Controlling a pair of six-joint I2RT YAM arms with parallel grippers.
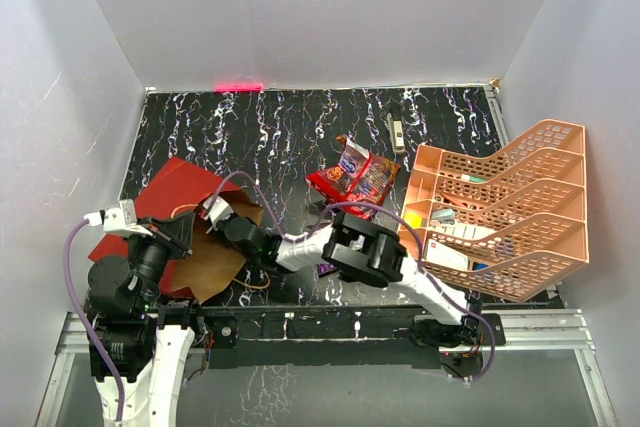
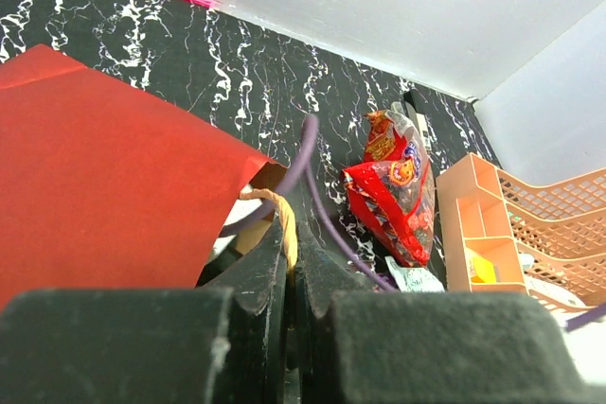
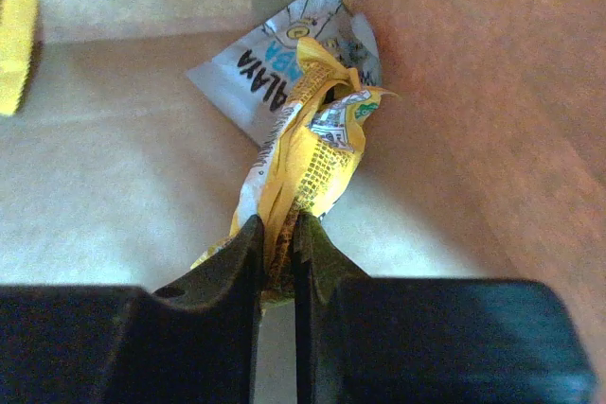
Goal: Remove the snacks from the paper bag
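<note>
The yellow packet moves from the bag toward the right in the top view next, pulled by my right gripper. It then gets released beside the small purple wrapper (image 1: 326, 269), since snacks lie there.
The red paper bag (image 1: 165, 192) lies on its side at the left, its brown inside facing right. My left gripper (image 1: 188, 229) is shut on the bag's tan cord handle (image 2: 286, 219), beside the bag's red outside (image 2: 104, 186). My right gripper (image 1: 218, 211) reaches into the bag's mouth. In the right wrist view it (image 3: 276, 224) is shut on a crumpled yellow candy wrapper (image 3: 312, 153) on the kraft floor (image 3: 114, 196). A white packet (image 3: 260, 73) and another yellow packet (image 3: 17, 44) lie deeper inside. A red chip bag lies on the table and also shows in the left wrist view (image 2: 393, 191).
A peach lattice tiered tray (image 1: 500, 207) holding boxes stands at the right. A slim pen-like tool (image 1: 396, 130) lies near the back. A small purple wrapper (image 1: 327, 269) peeks from under the right arm. White walls close in the black marbled table (image 1: 280, 137).
</note>
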